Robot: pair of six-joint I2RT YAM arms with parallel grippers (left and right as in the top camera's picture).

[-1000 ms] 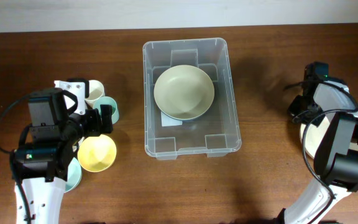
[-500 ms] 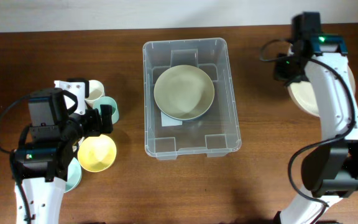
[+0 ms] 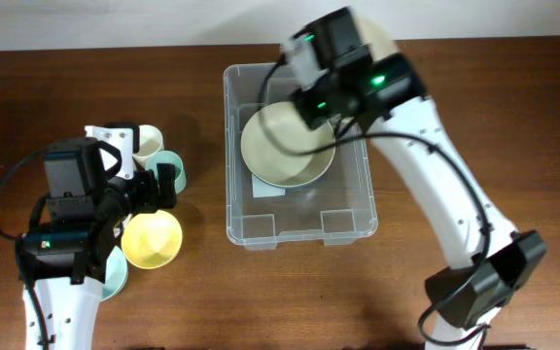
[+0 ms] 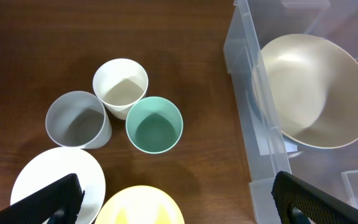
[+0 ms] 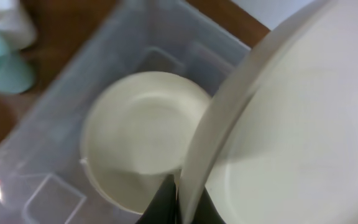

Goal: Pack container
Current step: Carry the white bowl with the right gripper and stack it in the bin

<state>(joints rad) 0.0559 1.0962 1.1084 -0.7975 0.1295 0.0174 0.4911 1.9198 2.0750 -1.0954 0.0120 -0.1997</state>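
Observation:
I will use my right gripper to carry the second dish left in the overhead view and down onto the cream bowl inside the container (image 5: 145, 140), which faces up empty.
The container (image 3: 236, 231), a large clear bin, stands mid-table with a cream bowl (image 3: 278, 151) resting inside it over a white label (image 3: 264, 191). My right gripper (image 5: 182, 206) is shut on the rim of a second cream dish (image 5: 291, 124), which it holds tilted above the bin's far end. In the overhead view that gripper (image 3: 331, 78) is blurred, and part of the dish (image 3: 385, 41) shows behind it. My left gripper (image 4: 180, 200) is open, with nothing in it, hovering over a yellow bowl (image 4: 138, 210) left of the container (image 4: 253, 124).
Left of the bin stand a white cup (image 4: 121, 86), a grey cup (image 4: 76, 118) and a teal cup (image 4: 154, 123), with a white plate (image 4: 51, 180) beside the yellow bowl (image 3: 152, 239). A pale teal dish (image 3: 115, 277) lies partly under the left arm.
The right arm has swung from the table's right side to above the container's far end, carrying the cream dish. The left arm has not moved.

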